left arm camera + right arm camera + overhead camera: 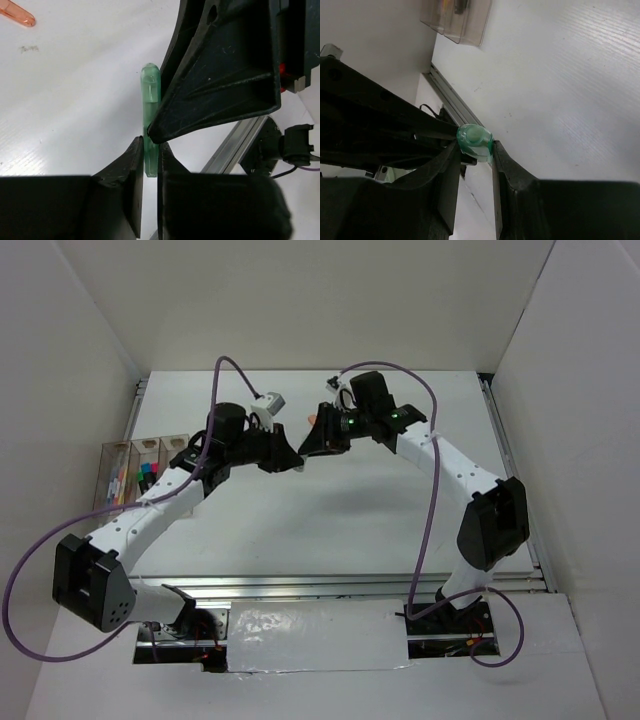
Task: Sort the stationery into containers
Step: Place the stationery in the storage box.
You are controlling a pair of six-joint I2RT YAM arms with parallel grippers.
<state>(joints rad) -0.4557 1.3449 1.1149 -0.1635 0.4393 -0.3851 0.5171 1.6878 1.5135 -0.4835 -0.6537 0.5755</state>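
I should move my left gripper to the left in the top view and down over the container nearest the table's middle and release there, as its bottom is bare.
A mint green, see-through piece of stationery (150, 100) hangs above the table, gripped at both ends. My left gripper (150, 150) is shut on its lower end. My right gripper (476, 149) is shut on the capped end (475, 139). In the top view the two grippers meet tip to tip at mid table, left gripper (293, 462) and right gripper (312, 446), and the piece of stationery is hidden between them. An orange stub (17, 14) lies on the table beyond them. The containers (140, 465) stand at the left edge with several coloured items inside.
A metal rail (452, 100) runs along the table's left side by the containers (457, 20). White walls enclose the table on the left, back and right. Purple cables loop over both arms.
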